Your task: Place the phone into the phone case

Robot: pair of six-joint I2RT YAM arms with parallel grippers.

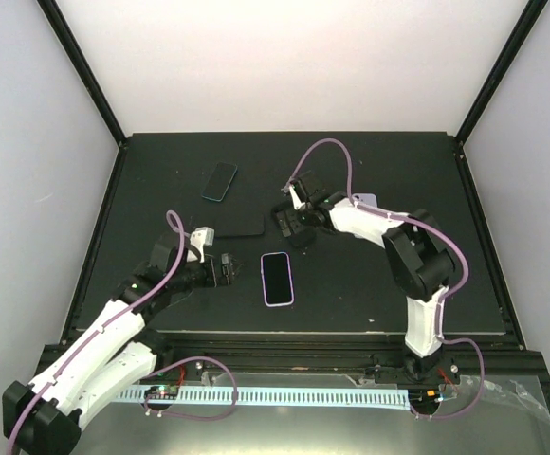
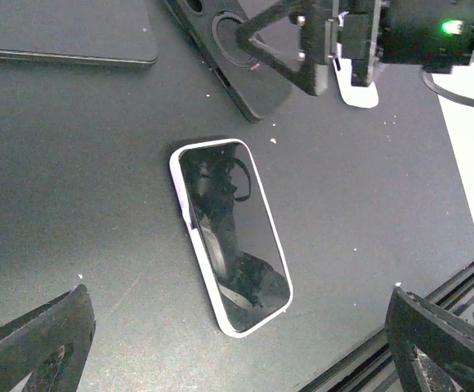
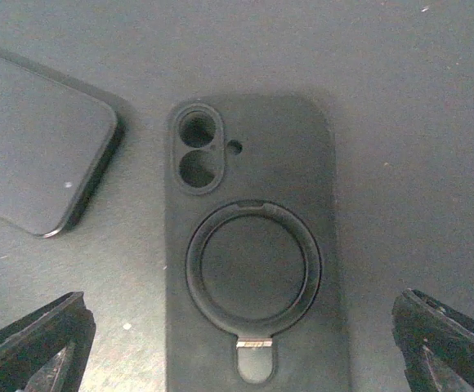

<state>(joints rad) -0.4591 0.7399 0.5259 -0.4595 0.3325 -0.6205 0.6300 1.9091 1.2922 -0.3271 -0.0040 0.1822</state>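
I should lower my right gripper onto the long edges beside the ring stand and close it, because the black phone case (image 3: 253, 261) is below, between the gripper's open fingers.
The phone (image 1: 277, 279) lies face up on the black mat, dark screen with a white rim; it also shows in the left wrist view (image 2: 233, 233). The black phone case (image 3: 253, 261) lies back side up, with a round ring stand and two camera holes. My right gripper (image 1: 290, 224) hovers open right over the case, one finger (image 3: 37, 347) on each side of it. My left gripper (image 1: 228, 270) is open and empty just left of the phone, its fingers (image 2: 33, 347) spread wide.
A flat black slab (image 1: 240, 223) lies left of the case and shows in the right wrist view (image 3: 37, 163). A teal-edged phone (image 1: 219, 181) lies at the back. A white item (image 1: 366, 201) sits behind the right arm. The mat's front edge (image 1: 332, 334) is near.
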